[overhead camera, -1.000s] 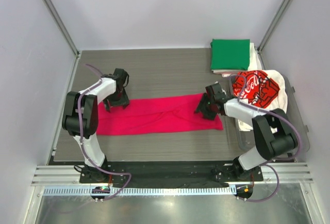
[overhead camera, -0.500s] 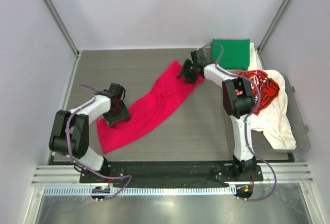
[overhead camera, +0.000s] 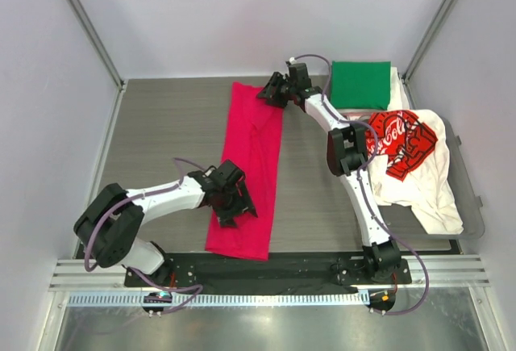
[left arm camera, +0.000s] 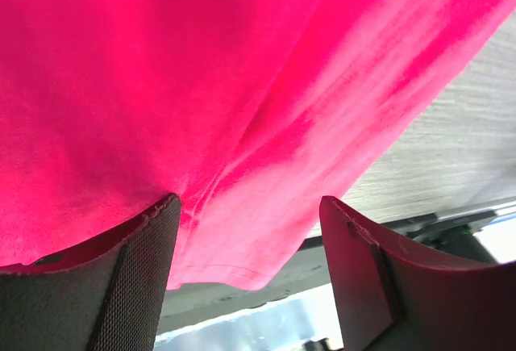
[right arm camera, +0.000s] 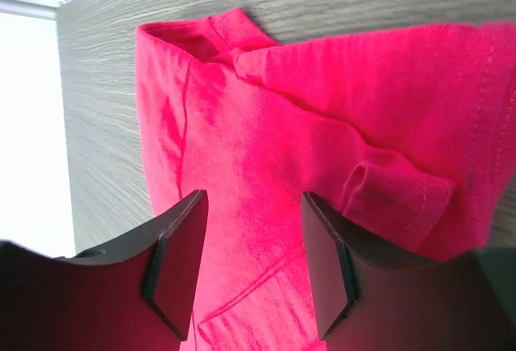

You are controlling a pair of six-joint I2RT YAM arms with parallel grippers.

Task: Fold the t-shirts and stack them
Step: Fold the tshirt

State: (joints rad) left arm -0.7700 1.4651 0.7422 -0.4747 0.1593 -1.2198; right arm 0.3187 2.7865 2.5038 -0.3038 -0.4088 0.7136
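Observation:
My right gripper is at the t-shirt's collar end, and the t-shirt is already folded into a long, narrow strip. Next my right gripper should lift off that end and move back and down onto the t-shirt's bin-side hem corner (overhead camera: 266, 256).
The magenta-red t-shirt (overhead camera: 254, 157) lies as a long narrow strip running from the table's far middle to its near edge. My left gripper (overhead camera: 238, 210) is low over the strip's near part. In the left wrist view its jaws stand wide apart (left arm camera: 246, 278), with the red cloth (left arm camera: 201, 85) spread in front and its hem between the fingers (left arm camera: 137, 278). My right gripper (overhead camera: 268, 93) is at the strip's far end. In the right wrist view it is open (right arm camera: 250, 262) over the collar end of the cloth (right arm camera: 322, 109).
A folded green t-shirt (overhead camera: 359, 85) lies on pale folded ones (overhead camera: 395, 85) at the far right. The white t-shirt with red-black print (overhead camera: 401, 137) is heaped over a clear bin (overhead camera: 474, 206) at the right. The table is grey wood (overhead camera: 169, 125), with walls on three sides.
The red shirt has swung from lying crosswise to lengthwise. My right gripper went to the far end of the table and my left gripper came toward the near middle.

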